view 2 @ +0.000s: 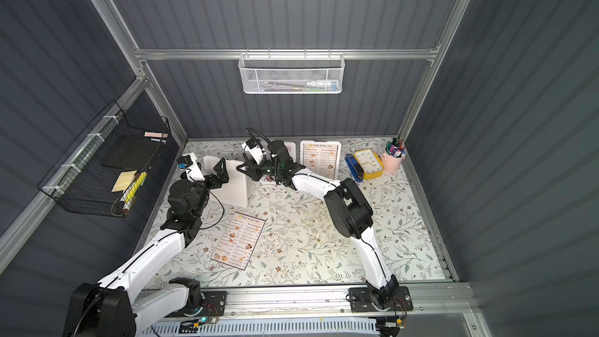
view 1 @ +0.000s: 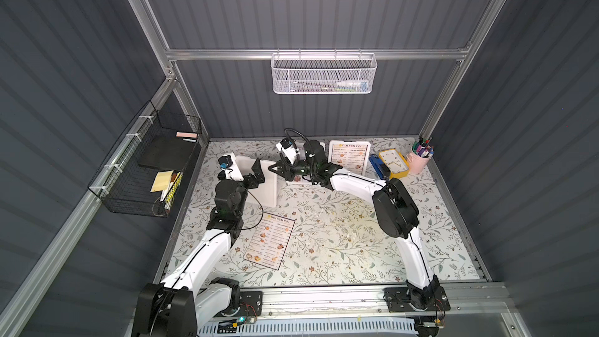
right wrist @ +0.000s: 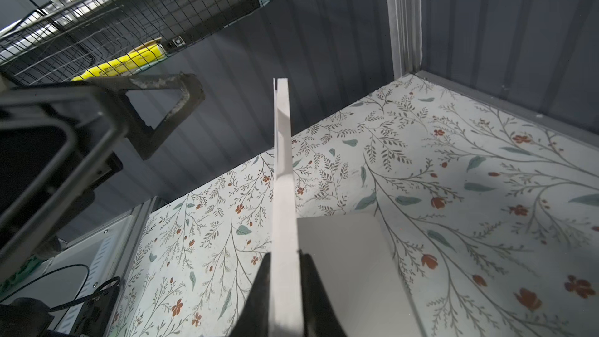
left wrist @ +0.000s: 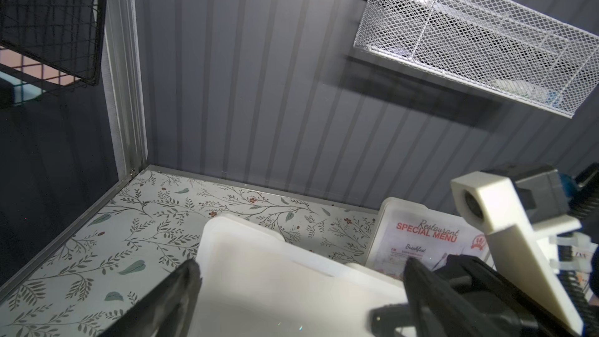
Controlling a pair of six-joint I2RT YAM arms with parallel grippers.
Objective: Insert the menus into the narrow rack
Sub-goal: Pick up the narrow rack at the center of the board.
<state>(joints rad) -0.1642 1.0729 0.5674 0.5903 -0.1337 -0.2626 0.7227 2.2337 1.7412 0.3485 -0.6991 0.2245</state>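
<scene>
My right gripper will move back toward my base and release the holder on the clear tabletop (view 1: 319, 225) beside the flat menu, since that spot lies that way.
A blank white flat holder (view 1: 269, 193), thin with a slot along its edge, stands tilted up on the floral table at the back left. My right gripper (right wrist: 285, 258) is shut on its narrow edge. My left gripper (left wrist: 301, 272) is open, its fingers (left wrist: 183, 278) spread either side of the holder's broad face (left wrist: 275, 290). One "DIM SUM INN" menu (view 1: 270, 242) lies flat in front of my left arm. A second one (view 1: 348, 156) stands in a white holder by the back wall. A pale "Special Menu" sheet (left wrist: 424, 243) stands beside it, mostly hidden behind my right arm in both top views.
A white mesh basket (view 1: 324, 74) hangs on the back rail and a black wire basket (view 1: 146, 170) on the left wall. At the back right are a blue stapler (view 1: 377, 163), a yellow tray (view 1: 393, 163) and a pink cup of pens (view 1: 420, 158).
</scene>
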